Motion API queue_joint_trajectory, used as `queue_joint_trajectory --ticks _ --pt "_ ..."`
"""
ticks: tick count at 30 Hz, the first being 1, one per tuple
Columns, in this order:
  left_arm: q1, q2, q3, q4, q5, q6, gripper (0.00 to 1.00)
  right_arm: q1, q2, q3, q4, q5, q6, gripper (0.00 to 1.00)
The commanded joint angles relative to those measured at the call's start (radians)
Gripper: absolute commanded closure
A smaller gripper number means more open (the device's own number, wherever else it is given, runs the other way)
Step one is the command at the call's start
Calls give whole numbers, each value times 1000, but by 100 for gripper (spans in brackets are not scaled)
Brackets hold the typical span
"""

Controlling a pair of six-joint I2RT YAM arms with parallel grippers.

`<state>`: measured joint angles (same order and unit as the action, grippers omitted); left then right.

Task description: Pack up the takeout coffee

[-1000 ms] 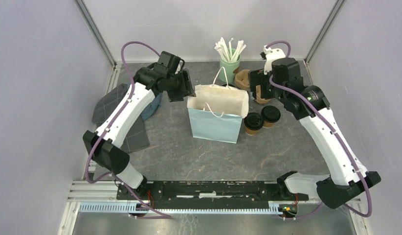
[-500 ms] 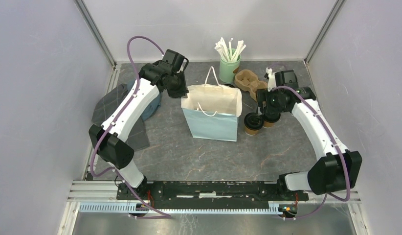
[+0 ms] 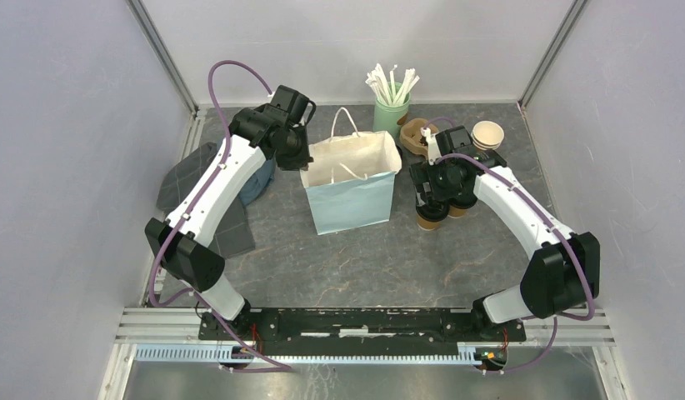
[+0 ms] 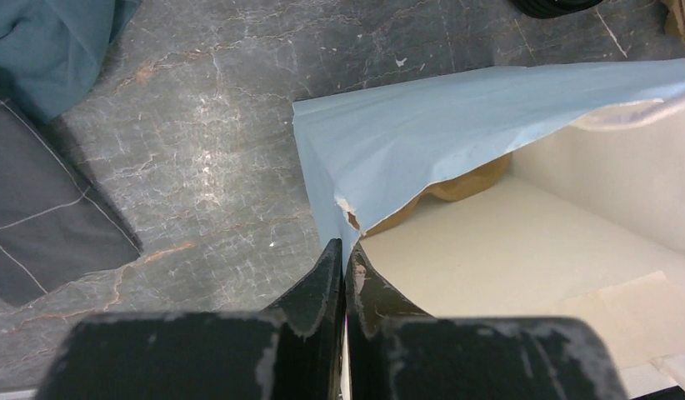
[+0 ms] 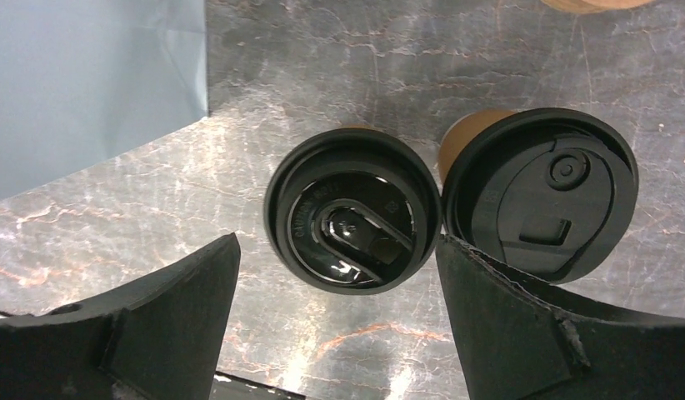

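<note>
My right gripper moves down around the lid of the cup nearer the bag next and closes, because that lid lies between the open fingers.
The takeout coffee is two brown paper cups with black lids, standing side by side right of the light blue paper bag (image 3: 347, 196). In the right wrist view the left cup (image 5: 352, 221) lies between my right gripper's (image 5: 337, 242) open fingers, which hang just above it; the right cup (image 5: 539, 192) touches its neighbour. From above, the right gripper (image 3: 439, 193) hides most of both cups (image 3: 429, 222). My left gripper (image 4: 346, 250) is shut on the bag's (image 4: 456, 133) left rim corner, holding the mouth open. The left gripper (image 3: 304, 157) sits at the bag's upper left.
Behind the bag are a green cup of white straws (image 3: 392, 108), a brown cup carrier (image 3: 416, 133) and lidless cups (image 3: 487, 133). Grey and teal cloths (image 3: 189, 179) lie at the left. Something brown (image 4: 468, 179) shows under the bag's folded rim.
My left gripper shut on the bag's rim and drew the bag leftward. The right arm swung down from the carrier and now hovers over the two lidded cups.
</note>
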<state>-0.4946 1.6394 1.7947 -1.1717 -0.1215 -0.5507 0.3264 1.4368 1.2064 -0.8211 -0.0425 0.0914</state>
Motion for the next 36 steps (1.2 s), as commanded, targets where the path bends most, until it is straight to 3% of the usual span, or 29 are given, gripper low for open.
queue_joint_trajectory --ticks 1,12,20,30,32,36 --pt "8 -35 32 0 -11 49 91 -2 13 -13 37 69 -5 5" --pt "8 -26 28 11 0 52 85 -2 30 -46 57 79 0 6" --pt "8 -24 28 11 6 52 85 13 41 -38 55 114 -10 18" --pt "8 -24 28 10 10 51 85 19 51 -33 54 118 -9 17" --pt "8 -24 29 10 11 51 85 20 54 -31 52 118 -9 19" --pt "8 -25 32 10 8 48 75 21 47 -22 51 110 -10 35"
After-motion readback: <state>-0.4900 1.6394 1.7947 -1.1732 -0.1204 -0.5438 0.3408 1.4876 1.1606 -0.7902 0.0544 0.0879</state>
